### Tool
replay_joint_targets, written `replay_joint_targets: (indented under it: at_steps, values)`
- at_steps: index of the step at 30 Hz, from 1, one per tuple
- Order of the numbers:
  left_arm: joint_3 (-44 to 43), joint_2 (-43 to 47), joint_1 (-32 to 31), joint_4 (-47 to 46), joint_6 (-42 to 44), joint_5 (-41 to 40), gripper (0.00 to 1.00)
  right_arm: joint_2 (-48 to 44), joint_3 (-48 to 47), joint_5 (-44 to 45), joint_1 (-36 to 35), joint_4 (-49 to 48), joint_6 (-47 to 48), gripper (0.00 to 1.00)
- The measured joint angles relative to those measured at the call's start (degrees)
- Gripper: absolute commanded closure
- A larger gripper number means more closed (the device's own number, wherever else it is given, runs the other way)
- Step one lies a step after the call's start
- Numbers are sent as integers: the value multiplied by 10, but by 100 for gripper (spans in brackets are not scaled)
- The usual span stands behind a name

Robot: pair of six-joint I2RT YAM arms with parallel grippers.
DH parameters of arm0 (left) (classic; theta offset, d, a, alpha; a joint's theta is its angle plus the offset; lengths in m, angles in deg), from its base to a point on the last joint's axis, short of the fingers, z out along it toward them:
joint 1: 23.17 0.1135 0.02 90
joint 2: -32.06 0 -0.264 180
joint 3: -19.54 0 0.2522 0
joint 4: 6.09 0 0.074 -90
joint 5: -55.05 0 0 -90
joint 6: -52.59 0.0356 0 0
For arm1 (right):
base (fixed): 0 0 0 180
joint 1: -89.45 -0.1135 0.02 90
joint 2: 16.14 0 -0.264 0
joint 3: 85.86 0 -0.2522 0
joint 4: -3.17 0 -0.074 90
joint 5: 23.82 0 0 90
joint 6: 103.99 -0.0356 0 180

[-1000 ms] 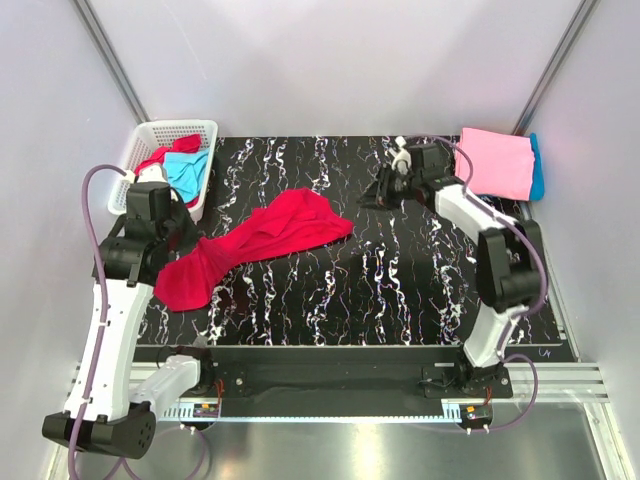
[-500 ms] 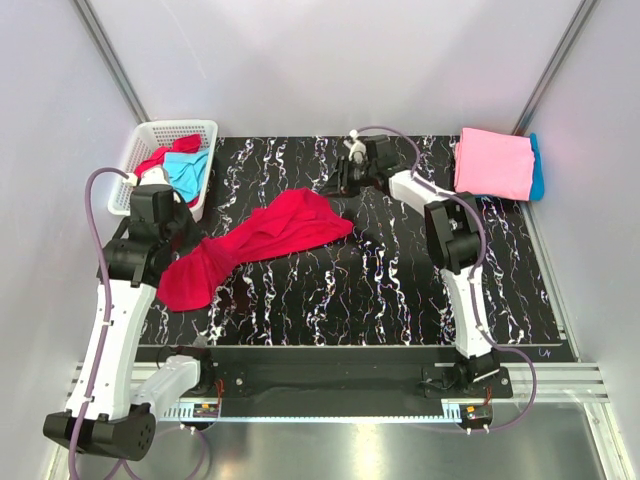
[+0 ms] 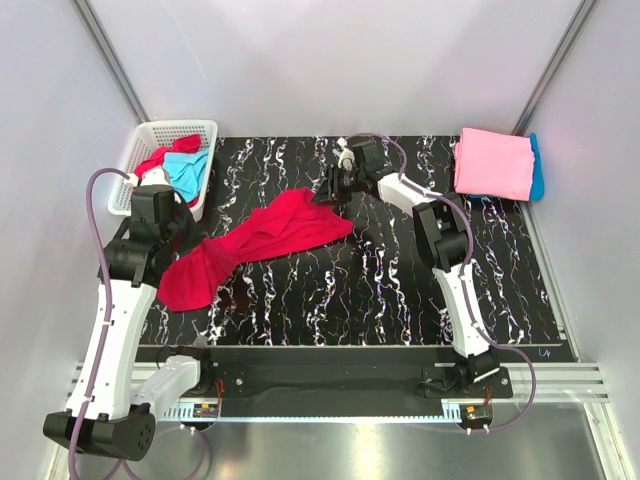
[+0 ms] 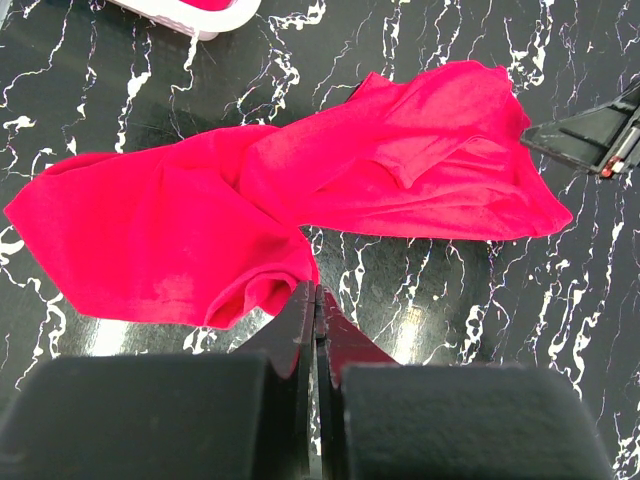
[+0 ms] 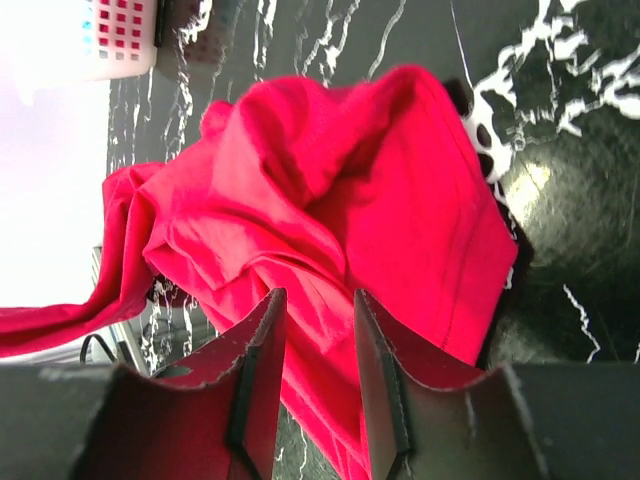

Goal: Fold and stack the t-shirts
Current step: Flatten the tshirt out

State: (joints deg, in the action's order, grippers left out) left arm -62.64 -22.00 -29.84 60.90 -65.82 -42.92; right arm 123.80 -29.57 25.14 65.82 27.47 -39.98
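Note:
I will lower my right gripper onto a fold in the crimson t-shirt point(image 3: 262, 240) next and close it, because its open fingers are above both sides of that fold.
A crimson t-shirt point(image 3: 262, 240) lies crumpled and stretched across the black marbled table; it also shows in the left wrist view point(image 4: 300, 190) and the right wrist view point(image 5: 330, 210). My left gripper point(image 3: 188, 240) is shut point(image 4: 315, 290) on the shirt's left edge. My right gripper point(image 3: 330, 190) is open point(image 5: 318, 300), its fingers hovering over the shirt's far right corner without holding it. A folded pink t-shirt point(image 3: 493, 162) lies on a turquoise one point(image 3: 538, 168) at the back right. Another turquoise shirt point(image 3: 188, 170) and a red one point(image 3: 165, 158) sit in the basket.
The white lattice basket point(image 3: 150, 135) stands at the back left corner, its rim showing in the left wrist view point(image 4: 200, 15). Grey walls and metal posts close in the table on three sides. The right gripper's black finger point(image 4: 590, 140) shows at the left wrist view's right edge.
My right arm has swung left from beside the pink stack to the crimson shirt's far right corner. The left arm and shirt have hardly moved.

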Motion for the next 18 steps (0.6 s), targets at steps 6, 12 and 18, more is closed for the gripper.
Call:
replay_joint_targets:
  at_steps: [6, 12, 18]
  values:
    - [0, 1, 0, 0, 0, -1, 100, 3, -12, 20, -3, 19, 10, 60]
    - [0, 1, 0, 0, 0, -3, 100, 4, -4, 49, -13, 38, 20, 61]
    - [3, 1, 0, -1, 0, -5, 100, 5, 3, 54, -20, 45, 22, 61]
